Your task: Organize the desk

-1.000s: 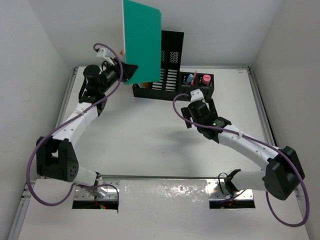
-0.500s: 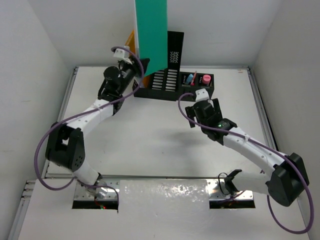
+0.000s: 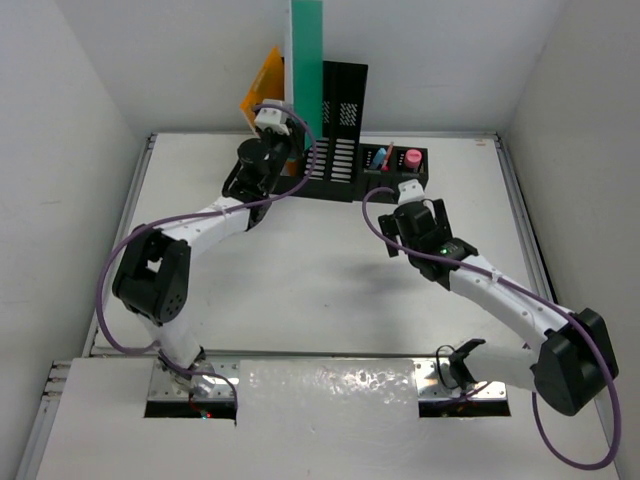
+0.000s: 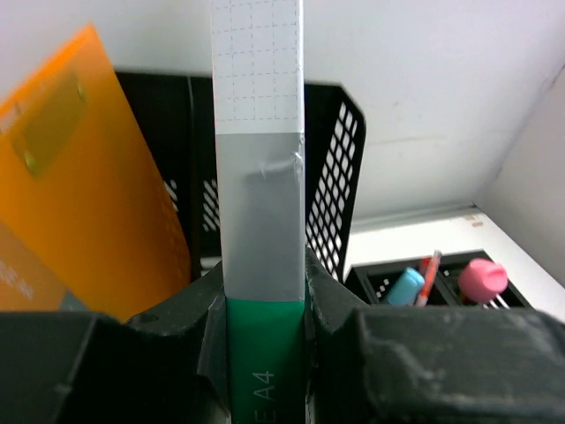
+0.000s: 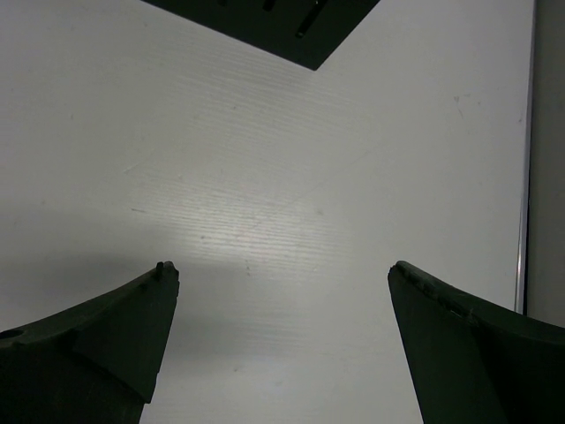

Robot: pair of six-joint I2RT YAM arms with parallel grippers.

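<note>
Next, my left gripper lowers the green folder into the file holder's empty slot beside the orange folder, below it and to its right in the top view, and releases it.
The desk (image 3: 300,270) is a white tabletop with metal rails. My left gripper (image 3: 283,125) is shut on a green A4 folder (image 3: 305,60), held upright and edge-on just in front of the black slotted file holder (image 3: 340,130) at the back. In the left wrist view the folder (image 4: 260,221) stands between my pads (image 4: 212,336). An orange folder (image 3: 263,85) leans in the holder's left part; it also shows in the left wrist view (image 4: 79,203). My right gripper (image 3: 412,192) is open and empty above bare desk (image 5: 282,194), in front of the pen tray.
A low black pen tray (image 3: 395,160) joined to the holder's right holds a blue item, a red pen and a pink item (image 4: 481,278). White walls close in the back and both sides. A metal rail (image 5: 523,159) runs along the desk's right edge.
My left arm has swung right and back with the green folder, turning it from broadside to edge-on at the file holder. The orange folder has come into sight. The right gripper moved slightly right.
</note>
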